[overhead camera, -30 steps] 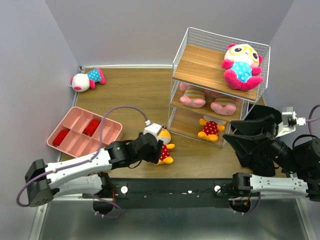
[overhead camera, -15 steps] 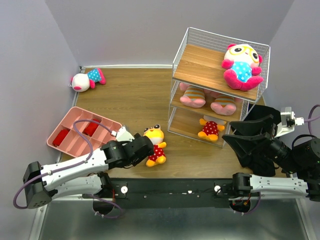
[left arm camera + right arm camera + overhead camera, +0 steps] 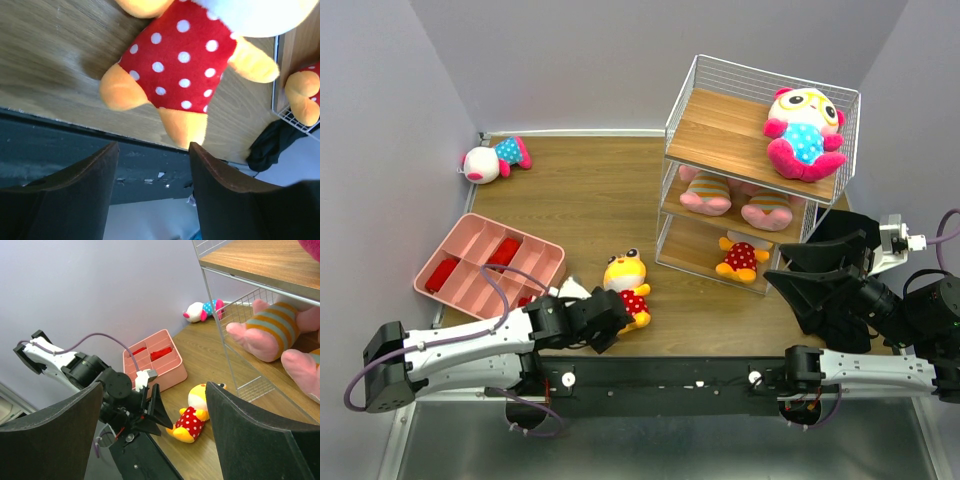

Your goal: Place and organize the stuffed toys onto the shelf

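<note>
The shelf-side leg [image 3: 641,320] [image 3: 185,125] of the yellow toy in the dotted outfit should come between the fingers of my left gripper as that gripper moves down and outward, and I should close it there.
A yellow stuffed toy in a red dotted outfit [image 3: 626,284] [image 3: 180,65] [image 3: 195,415] lies on the table in front of the shelf [image 3: 720,125]. My left gripper [image 3: 612,322] [image 3: 152,150] sits just near of its feet, open, with nothing between the fingers. The shelf holds a white-faced toy [image 3: 805,130] on the top board, two striped pigs [image 3: 705,192] [image 3: 767,210] on the middle board and another yellow toy [image 3: 742,258] on the bottom one. A second white-faced toy [image 3: 495,158] lies at the far left. My right gripper [image 3: 790,275] [image 3: 155,385] hangs open and empty by the shelf's right foot.
A pink divided tray [image 3: 530,262] [image 3: 165,372] with red pieces stands at the left, close behind my left arm. The dark near edge of the table runs right under the left fingers [image 3: 75,195]. Grey walls close in the left, back and right sides.
My left gripper has come off the yellow toy and drawn back left toward the near edge, jaws slightly narrower. The toy now lies free on the table. The right arm has not moved.
</note>
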Robot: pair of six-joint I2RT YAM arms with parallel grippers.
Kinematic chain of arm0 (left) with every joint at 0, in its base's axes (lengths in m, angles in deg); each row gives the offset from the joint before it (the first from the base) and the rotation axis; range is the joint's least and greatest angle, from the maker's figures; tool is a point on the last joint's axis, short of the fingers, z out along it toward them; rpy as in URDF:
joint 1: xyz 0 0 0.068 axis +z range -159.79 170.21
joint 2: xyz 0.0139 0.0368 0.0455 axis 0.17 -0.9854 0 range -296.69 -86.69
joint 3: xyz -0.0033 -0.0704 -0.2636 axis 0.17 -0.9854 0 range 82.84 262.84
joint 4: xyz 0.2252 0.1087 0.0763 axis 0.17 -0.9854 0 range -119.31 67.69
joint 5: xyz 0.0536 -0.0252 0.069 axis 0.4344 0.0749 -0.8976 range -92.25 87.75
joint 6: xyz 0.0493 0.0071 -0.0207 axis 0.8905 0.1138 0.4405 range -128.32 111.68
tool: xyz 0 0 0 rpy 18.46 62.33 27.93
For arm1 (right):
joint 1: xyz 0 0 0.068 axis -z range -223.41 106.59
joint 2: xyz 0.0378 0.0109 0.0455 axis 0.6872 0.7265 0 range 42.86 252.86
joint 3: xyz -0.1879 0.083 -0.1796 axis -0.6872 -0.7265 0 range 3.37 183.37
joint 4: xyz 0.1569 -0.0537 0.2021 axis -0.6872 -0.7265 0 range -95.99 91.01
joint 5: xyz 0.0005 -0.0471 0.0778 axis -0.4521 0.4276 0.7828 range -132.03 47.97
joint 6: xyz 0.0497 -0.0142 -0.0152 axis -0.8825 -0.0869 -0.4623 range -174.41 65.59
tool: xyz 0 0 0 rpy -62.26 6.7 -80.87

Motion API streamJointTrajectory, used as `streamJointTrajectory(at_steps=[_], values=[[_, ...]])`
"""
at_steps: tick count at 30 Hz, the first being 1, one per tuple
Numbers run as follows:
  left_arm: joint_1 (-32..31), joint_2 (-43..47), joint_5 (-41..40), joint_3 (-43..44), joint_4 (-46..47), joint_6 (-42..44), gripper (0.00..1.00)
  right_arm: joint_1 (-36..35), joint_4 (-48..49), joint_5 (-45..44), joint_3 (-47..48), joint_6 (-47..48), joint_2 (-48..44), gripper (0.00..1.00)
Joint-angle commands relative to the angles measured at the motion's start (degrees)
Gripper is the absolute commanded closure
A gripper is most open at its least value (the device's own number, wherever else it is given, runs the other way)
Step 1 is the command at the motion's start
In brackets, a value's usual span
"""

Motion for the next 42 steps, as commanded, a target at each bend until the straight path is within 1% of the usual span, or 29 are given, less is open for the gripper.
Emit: streamJointTrajectory(at_steps=[1,6,13,14,17,19,20,22,23,24,25,26,28,29,30,32,34,37,38,40,41,42], values=[[-0.6,3.1,-6.3,-6.2,10.3,-21.5,0.28,-0.1,-0.9,0.1,-0.2,-0.8,-0.8,0.10],[-0.6,-1.0,-8.0,-3.6,10.6,-20.3,0.26,-0.1,-1.1,0.0,0.1,-0.7,-0.4,0.10],[-0.5,-6.3,-7.5,-4.1,19.1,-19.0,0.25,-0.1,-0.8,0.3,-0.4,-0.9,-0.1,0.10],[-0.5,-6.8,-6.9,-5.0,21.9,-19.0,0.28,-0.1,-0.8,0.4,-0.3,-1.1,0.0,0.10],[-0.6,-7.9,-5.5,-5.9,22.7,-20.2,0.32,-0.1,-1.3,0.5,-0.1,-1.2,0.3,0.10],[-0.6,-7.9,-5.3,-6.4,22.8,-20.5,0.41,-0.1,-1.2,0.5,-0.1,-1.2,0.2,0.10],[-0.6,-7.6,-5.2,-7.0,23.7,-20.0,0.55,-0.1,-1.1,0.4,-0.1,-1.2,0.1,0.10],[-0.6,-7.3,-5.3,-6.5,23.8,-17.8,0.75,-0.1,-1.1,0.1,-0.1,-1.1,0.2,0.10],[-0.9,-7.5,-5.2,-4.4,21.3,-16.6,0.86,-0.1,-1.1,0.2,-0.1,-1.0,0.2,0.10],[-1.2,-7.9,-5.1,-2.7,18.8,-14.5,1.00,-0.1,-1.2,0.3,0.2,-1.0,0.2,0.10],[-1.8,-8.4,-5.3,-0.8,16.0,-13.7,1.00,-0.1,-1.3,0.4,0.3,-0.9,0.2,0.10],[-3.5,-9.1,-5.8,3.5,9.8,-13.2,1.00,-0.2,-1.2,0.4,0.3,-0.8,0.2,0.10],[-5.7,-12.0,-7.8,8.2,3.5,-12.1,1.00,-0.1,-1.1,0.1,0.5,-0.7,0.2,0.10],[-8.0,-13.0,-8.5,12.2,-1.9,-12.0,1.00,-0.1,-1.1,0.1,0.5,-0.6,0.2,0.10],[-9.3,-14.5,-9.0,14.0,-4.6,-12.1,1.00,-0.1,-1.1,0.0,0.5,-0.6,0.1,0.10],[-11.9,-15.0,-12.1,16.7,-7.6,-13.4,1.00,-0.1,-1.1,0.2,0.6,-0.7,0.1,0.10],[-15.0,-14.2,-14.7,17.2,-7.2,-14.2,1.00,-0.1,-1.1,0.2,0.5,-0.9,0.0,0.10],[-16.0,-13.8,-20.2,18.2,-5.8,-11.5,1.00,-0.1,-0.8,0.7,0.5,-1.2,-0.1,0.10],[-16.0,-14.2,-22.6,18.9,-5.2,-8.5,1.00,-0.1,-0.7,1.2,0.5,-1.4,-0.1,0.10],[-16.0,-15.7,-25.0,20.2,-2.0,-2.6,1.00,-0.1,-0.3,1.4,0.5,-1.5,0.0,0.10],[-16.0,-16.3,-26.0,20.4,1.4,2.7,1.00,-0.1,-0.4,1.4,0.5,-1.3,0.0,0.10],[-16.0,-17.2,-26.8,20.3,3.3,4.4,1.00,-0.1,-0.3,1.3,0.5,-1.4,0.0,0.10]])
